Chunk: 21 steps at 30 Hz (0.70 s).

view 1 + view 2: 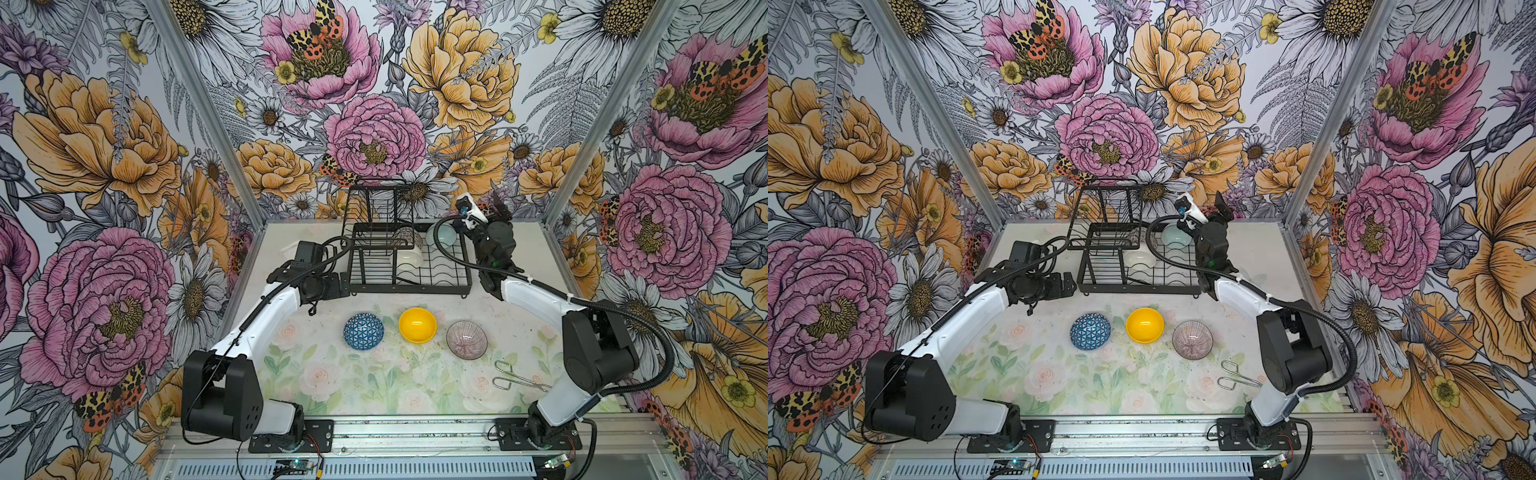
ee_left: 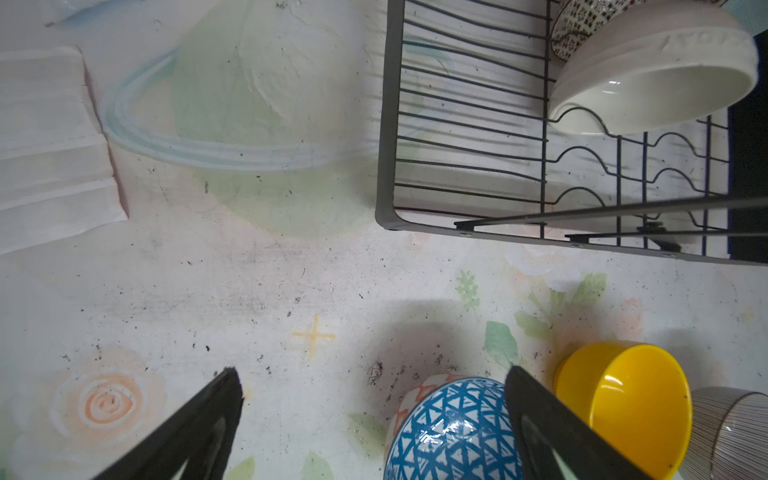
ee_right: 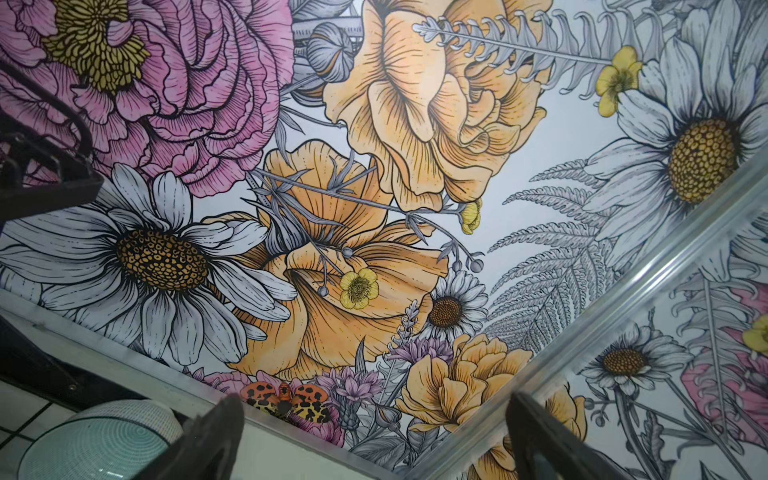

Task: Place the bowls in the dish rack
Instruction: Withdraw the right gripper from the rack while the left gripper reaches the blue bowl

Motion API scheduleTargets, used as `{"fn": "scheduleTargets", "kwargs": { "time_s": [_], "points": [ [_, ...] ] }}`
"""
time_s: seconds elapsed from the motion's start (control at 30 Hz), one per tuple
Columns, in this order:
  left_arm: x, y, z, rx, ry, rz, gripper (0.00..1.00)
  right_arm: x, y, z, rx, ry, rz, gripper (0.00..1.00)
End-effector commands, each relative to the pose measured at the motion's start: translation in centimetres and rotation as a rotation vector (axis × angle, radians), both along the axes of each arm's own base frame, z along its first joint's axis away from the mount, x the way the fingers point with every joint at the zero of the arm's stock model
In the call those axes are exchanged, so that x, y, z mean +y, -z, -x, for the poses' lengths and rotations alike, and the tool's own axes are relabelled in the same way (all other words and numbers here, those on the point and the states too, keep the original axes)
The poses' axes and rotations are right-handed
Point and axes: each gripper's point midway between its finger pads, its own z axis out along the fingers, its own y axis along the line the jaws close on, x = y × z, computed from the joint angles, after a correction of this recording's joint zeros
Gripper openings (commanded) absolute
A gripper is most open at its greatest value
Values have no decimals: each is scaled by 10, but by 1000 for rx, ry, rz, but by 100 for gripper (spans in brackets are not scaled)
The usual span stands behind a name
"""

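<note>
I need to bring my left gripper back toward my base and down onto the blue triangle bowl's rim opposite the yellow bowl. That part of the rim stands clear.
The black wire dish rack stands at the back. In it sit a cream bowl, a mosaic bowl and a teal spiral bowl. On the table in front lie a blue triangle bowl, a yellow bowl and a mauve bowl. My left gripper hovers open by the rack's front left corner. My right gripper is open and empty, raised behind the rack's right end.
Metal wire tongs lie at the front right near the right arm's base. A white folded object sits left of the rack. Flowered walls close in the back and both sides.
</note>
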Motion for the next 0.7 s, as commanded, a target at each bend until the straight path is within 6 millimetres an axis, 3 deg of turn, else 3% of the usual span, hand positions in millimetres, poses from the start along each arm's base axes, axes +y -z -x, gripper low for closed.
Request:
{"fn": "scheduleTargets", "kwargs": {
  "time_s": [0.0,0.23,0.37,0.53,0.67],
  "points": [
    [-2,-3,1,-25,-22,6,99,-14,15,25,191,55,-208,100],
    [-7,5,11,-4,-33,5,99,-1,41,86,504,-41,-524,99],
    [-11,14,19,17,-37,-3,99,9,68,121,711,-61,-668,100],
    [-35,24,29,43,25,-29,97,10,122,138,982,70,-748,99],
    [-44,34,38,79,37,-18,92,13,139,135,1041,100,-781,100]
  ]
}}
